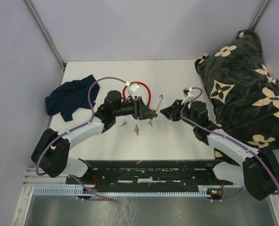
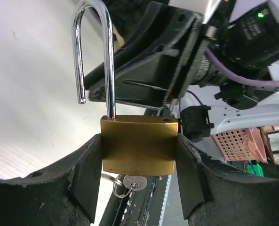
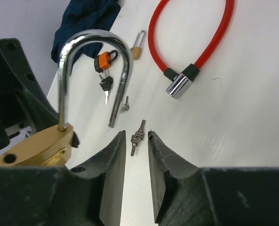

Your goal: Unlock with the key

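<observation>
My left gripper turns downward next, then lowers the padlock rightward in the top view onto the empty table, as the shackle's short leg stands free.
My left gripper (image 2: 139, 157) is shut on the body of a brass padlock (image 2: 139, 146), held above the table. Its steel shackle (image 2: 94, 47) stands up with the short leg free of the body. A key (image 2: 134, 182) with a ring sits in the lock's underside. In the top view the padlock (image 1: 153, 117) hangs between my left gripper (image 1: 150, 114) and right gripper (image 1: 165, 112). My right gripper (image 3: 136, 141) is open a narrow gap and empty, just right of the padlock (image 3: 35, 146).
A loose key bunch (image 3: 137, 137) and another key (image 3: 125, 104) lie on the table below. A red cable lock (image 1: 137, 92), a small orange padlock (image 3: 106, 59), a small brass padlock (image 3: 138, 47), a blue cloth (image 1: 68, 99) and a black floral blanket (image 1: 243, 84) are around.
</observation>
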{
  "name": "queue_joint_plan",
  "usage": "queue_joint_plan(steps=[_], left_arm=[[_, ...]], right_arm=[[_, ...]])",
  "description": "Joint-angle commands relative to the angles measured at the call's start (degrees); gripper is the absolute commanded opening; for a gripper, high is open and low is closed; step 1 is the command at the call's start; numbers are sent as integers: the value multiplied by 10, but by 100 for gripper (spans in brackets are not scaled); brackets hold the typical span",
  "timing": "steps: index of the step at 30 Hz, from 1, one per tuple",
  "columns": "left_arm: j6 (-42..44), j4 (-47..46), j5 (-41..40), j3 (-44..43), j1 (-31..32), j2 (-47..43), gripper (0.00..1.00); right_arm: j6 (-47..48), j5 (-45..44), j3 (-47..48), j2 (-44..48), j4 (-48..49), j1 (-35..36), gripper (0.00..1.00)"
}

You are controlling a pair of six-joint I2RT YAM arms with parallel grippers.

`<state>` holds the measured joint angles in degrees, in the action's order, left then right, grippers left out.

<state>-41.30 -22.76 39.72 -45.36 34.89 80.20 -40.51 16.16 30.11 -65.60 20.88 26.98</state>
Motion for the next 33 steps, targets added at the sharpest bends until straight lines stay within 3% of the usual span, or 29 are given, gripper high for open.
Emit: queue_joint_plan(steps=[1, 5, 11, 18, 25, 33], left_arm=[[-39, -105, 48, -17, 6, -15, 3], [-26, -73, 20, -20, 7, -8, 3], [38, 49, -64, -58, 17, 21, 3], [147, 266, -251, -189, 73, 113, 3], [179, 425, -402, -350, 122, 258, 3], [158, 475, -462, -474, 153, 392, 6]], right_arm=[[38, -18, 26, -20, 3, 0, 34], [55, -28, 42, -23, -18, -1, 40], [115, -167, 36, 79, -175, 0, 53], [151, -230, 26, 190, -305, -1, 58], [151, -231, 24, 261, -363, 0, 61], [160, -241, 28, 283, -388, 0, 62]])
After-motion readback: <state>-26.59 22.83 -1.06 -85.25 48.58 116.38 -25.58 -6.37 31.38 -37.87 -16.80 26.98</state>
